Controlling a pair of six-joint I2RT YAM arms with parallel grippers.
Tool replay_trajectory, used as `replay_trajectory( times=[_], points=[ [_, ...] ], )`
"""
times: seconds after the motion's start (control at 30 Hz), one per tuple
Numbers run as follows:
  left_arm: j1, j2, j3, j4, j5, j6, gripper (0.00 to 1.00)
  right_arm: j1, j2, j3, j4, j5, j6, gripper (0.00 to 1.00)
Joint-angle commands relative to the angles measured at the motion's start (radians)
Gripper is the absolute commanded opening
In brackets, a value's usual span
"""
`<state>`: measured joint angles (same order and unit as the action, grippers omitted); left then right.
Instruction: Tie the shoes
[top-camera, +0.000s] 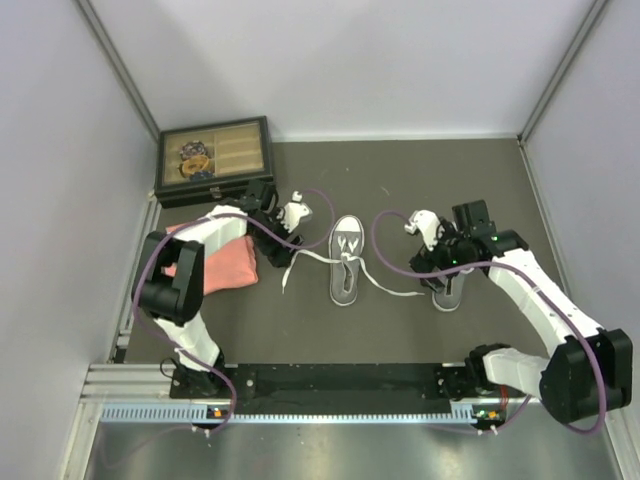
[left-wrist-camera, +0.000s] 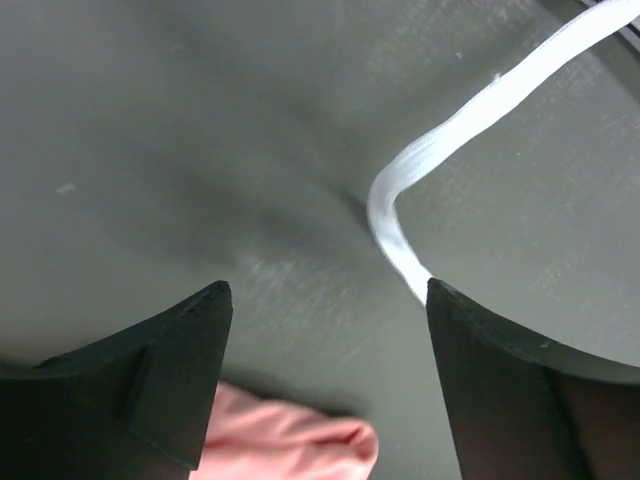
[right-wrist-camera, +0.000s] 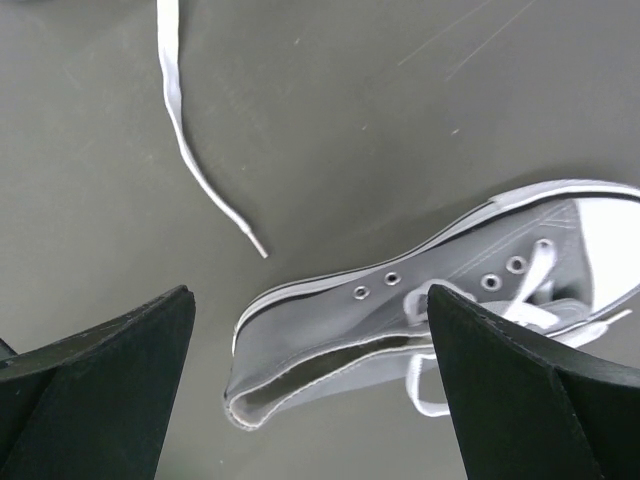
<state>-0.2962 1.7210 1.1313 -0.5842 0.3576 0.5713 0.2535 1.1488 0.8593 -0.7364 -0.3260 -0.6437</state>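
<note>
My right gripper is still open and empty, high above the table, so it should move down and to the left in the top view to the loose lace end (top-camera: 406, 292) (right-wrist-camera: 222, 203) below.
One grey shoe (top-camera: 345, 262) lies in the middle of the table, toe cap toward the back. Its white lace (top-camera: 310, 258) trails left toward my left gripper (top-camera: 277, 250). In the left wrist view that gripper (left-wrist-camera: 328, 290) is open just above the table. The lace (left-wrist-camera: 450, 130) curves down to its right fingertip, with nothing between the fingers. The other shoe (top-camera: 449, 291) lies partly hidden under my right gripper (top-camera: 440, 270). In the right wrist view this shoe (right-wrist-camera: 400, 310) stands upright on its sole below the open gripper (right-wrist-camera: 310, 295), heel opening between the fingers. A loose lace end (right-wrist-camera: 200, 170) lies beyond it.
A folded pink cloth (top-camera: 222, 262) lies left of the middle shoe, and its edge (left-wrist-camera: 290, 440) shows under my left fingers. A dark open box (top-camera: 213, 158) with small items stands at the back left. Grey walls close in the table on three sides.
</note>
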Motion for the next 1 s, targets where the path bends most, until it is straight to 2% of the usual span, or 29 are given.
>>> replay_trajectory(
  times=[0.0,0.23,0.27,0.37,0.5,0.57,0.67,0.83,0.97],
  points=[
    [-0.038,0.051,0.030,0.058,0.041,0.009,0.80,0.010,-0.006,-0.035,0.000,-0.013,-0.054,0.99],
    [-0.063,0.127,0.036,0.055,0.080,0.009,0.64,0.012,-0.037,-0.088,-0.049,-0.033,-0.131,0.99],
    [-0.067,0.137,0.038,0.060,0.075,0.007,0.56,0.013,-0.034,-0.091,-0.049,-0.034,-0.137,0.99],
    [-0.067,0.141,0.038,0.055,0.063,-0.001,0.41,0.032,-0.027,-0.109,-0.023,-0.022,-0.140,0.99],
    [-0.060,0.127,0.055,0.002,0.082,-0.047,0.05,0.056,0.003,-0.125,0.023,-0.025,-0.114,0.99],
    [-0.049,0.088,0.032,-0.009,0.125,-0.059,0.01,0.059,0.023,-0.118,0.031,-0.047,-0.105,0.98],
    [-0.043,0.011,-0.017,0.001,0.184,-0.079,0.00,0.082,0.060,-0.109,0.038,-0.051,-0.112,0.91],
    [-0.040,-0.083,-0.079,0.007,0.221,-0.116,0.00,0.142,0.124,-0.108,0.072,-0.041,-0.145,0.74],
    [-0.034,-0.100,-0.102,0.004,0.273,-0.163,0.00,0.170,0.183,-0.089,0.104,-0.039,-0.157,0.59]
  ],
)
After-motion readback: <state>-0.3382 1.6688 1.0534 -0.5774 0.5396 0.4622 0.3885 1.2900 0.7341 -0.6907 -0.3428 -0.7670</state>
